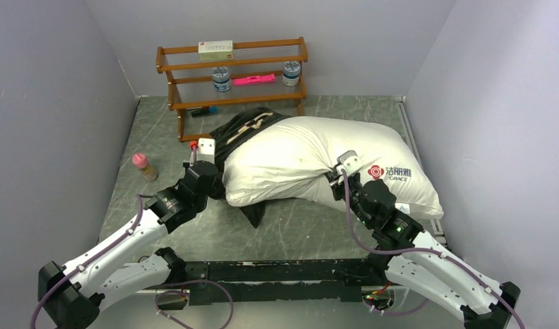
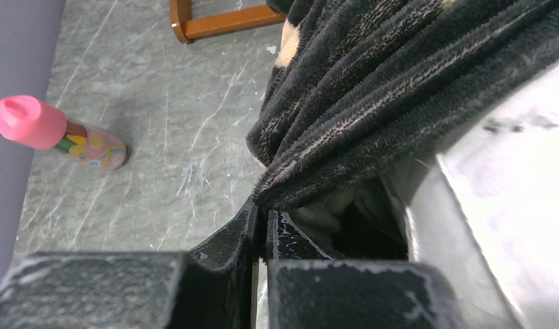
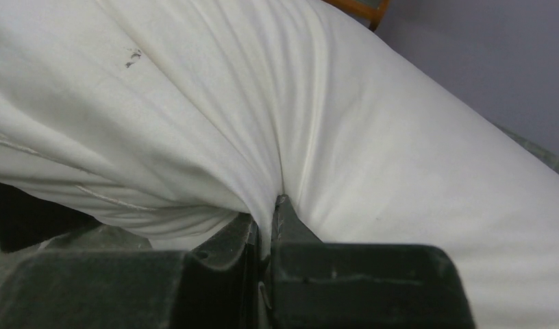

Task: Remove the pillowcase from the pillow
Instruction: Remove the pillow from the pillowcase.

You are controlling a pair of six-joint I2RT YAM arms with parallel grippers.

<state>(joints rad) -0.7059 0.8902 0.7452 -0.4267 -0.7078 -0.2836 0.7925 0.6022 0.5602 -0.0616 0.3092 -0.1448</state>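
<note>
My right gripper opens at the gathered near side next, releasing white cloth, because the pillowcase [image 1: 246,127] is bunched around the pillow's far end, away from this pinch.
The white pillow [image 1: 311,161] lies across the table's middle, its red logo and blue characters at the right end. The black plush pillowcase [image 1: 246,127] is bunched over its left far end, with a flap under the near edge. My left gripper [image 1: 207,163] sits at the pillow's left end, shut on a gathered fold of the pillowcase [image 2: 373,103]; the left gripper [image 2: 266,216] pinches the fold at its tips. My right gripper [image 1: 340,173] is at the pillow's near side, shut on a pinch of the pillow [image 3: 345,130]; the right gripper [image 3: 270,212] holds white cloth between its jaws.
A wooden rack [image 1: 232,72] with a box, two jars and a pink item stands at the back. A pink-capped bottle [image 1: 144,166] stands left of my left gripper, and it also shows in the left wrist view [image 2: 57,133]. Grey walls close in both sides.
</note>
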